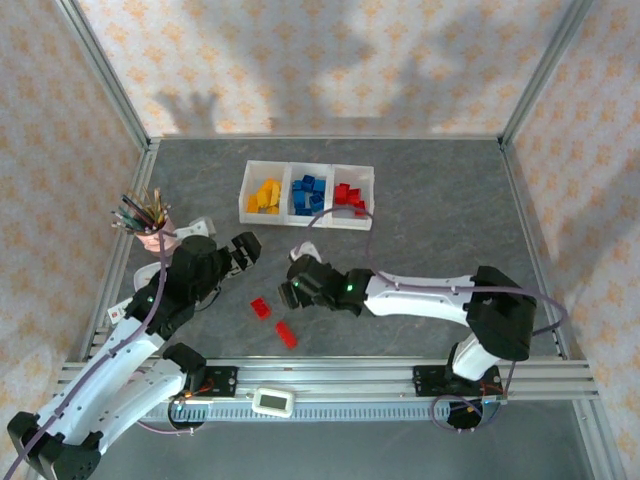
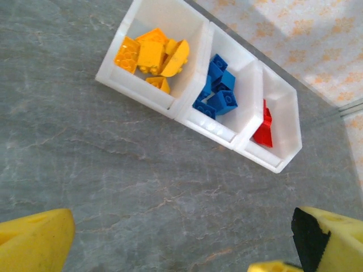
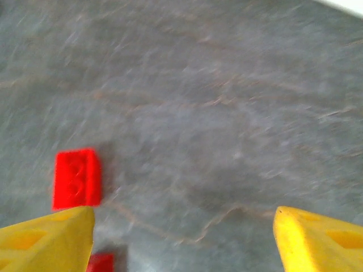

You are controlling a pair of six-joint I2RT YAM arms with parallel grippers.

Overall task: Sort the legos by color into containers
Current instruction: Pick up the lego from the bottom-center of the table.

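The red lego nearest the metal rails is below and back from my right gripper, which will next draw back and come down around it.
The containers point(image 1: 307, 213) are three joined white bins at the back of the table, holding yellow point(image 1: 265, 195), blue point(image 1: 308, 193) and red legos point(image 1: 349, 197). The left wrist view shows the containers point(image 2: 170, 102) with the same yellow point(image 2: 152, 56), blue point(image 2: 217, 90) and red legos point(image 2: 264, 127). Two red legos point(image 1: 261, 308) point(image 1: 287, 334) lie loose on the table. My right gripper point(image 1: 295, 290) point(image 3: 184, 238) hovers open just right of them, with one red lego point(image 3: 76, 178) ahead of its left finger and another point(image 3: 101, 262) beside it. My left gripper point(image 1: 247, 250) point(image 2: 181, 249) is open and empty, facing the bins.
A pink cup of pencils point(image 1: 150, 225) stands at the left, close to my left arm. Metal frame rails point(image 1: 330, 375) run along the near edge, and patterned walls close in the table on the other sides.
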